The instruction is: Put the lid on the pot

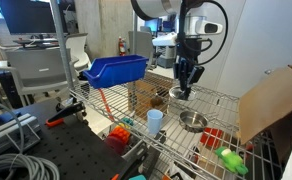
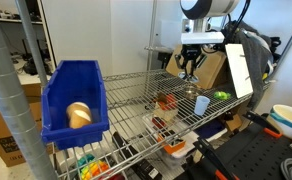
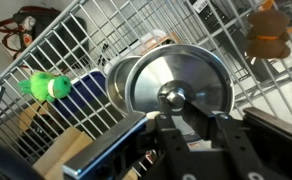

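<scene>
The pot's rim sticks out past the lid on the green toy's side, so I will next move the lid in my gripper toward that side and down onto the pot (image 1: 193, 120) (image 3: 128, 82).
My gripper (image 1: 184, 85) hangs above the wire shelf and is shut on the lid (image 1: 180, 94), a small round silvery disc. In the wrist view the lid (image 3: 191, 72) fills the middle, and its knob sits at my fingertips (image 3: 194, 112). The pot (image 1: 193, 121), a shallow shiny steel bowl, stands on the shelf a little below and beside the lid. In the wrist view only the pot's rim (image 3: 115, 82) shows past the lid's left edge. In an exterior view the gripper (image 2: 189, 68) hovers above the pot (image 2: 191, 93).
A light blue cup (image 1: 155, 121) stands on the shelf near the pot. A big blue bin (image 1: 116, 68) sits at one end of the shelf. A green toy (image 3: 48, 87) lies on the wire shelf. A cardboard box (image 1: 271, 100) stands beside it.
</scene>
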Controlling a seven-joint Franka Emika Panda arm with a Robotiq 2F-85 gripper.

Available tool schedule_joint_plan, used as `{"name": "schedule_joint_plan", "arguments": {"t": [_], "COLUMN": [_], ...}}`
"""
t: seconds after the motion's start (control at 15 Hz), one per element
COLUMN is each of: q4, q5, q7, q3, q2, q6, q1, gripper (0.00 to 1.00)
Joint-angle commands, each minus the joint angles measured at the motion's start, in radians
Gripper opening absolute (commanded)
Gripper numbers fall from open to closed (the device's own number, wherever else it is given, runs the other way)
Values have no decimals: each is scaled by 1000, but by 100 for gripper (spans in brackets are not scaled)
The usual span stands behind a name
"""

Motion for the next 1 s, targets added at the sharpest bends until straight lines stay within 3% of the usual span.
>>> {"name": "schedule_joint_plan", "arguments": {"t": [0.0,0.47,0.93], "q4": [87,162,266], "q5": [9,35,91], "q7": [24,12,12], "q3": [-6,1,9], "q2": [63,146,224], "q6": [-56,-78,-226], "q1": [-24,-63,-100], "gripper": [6,6,6]}}
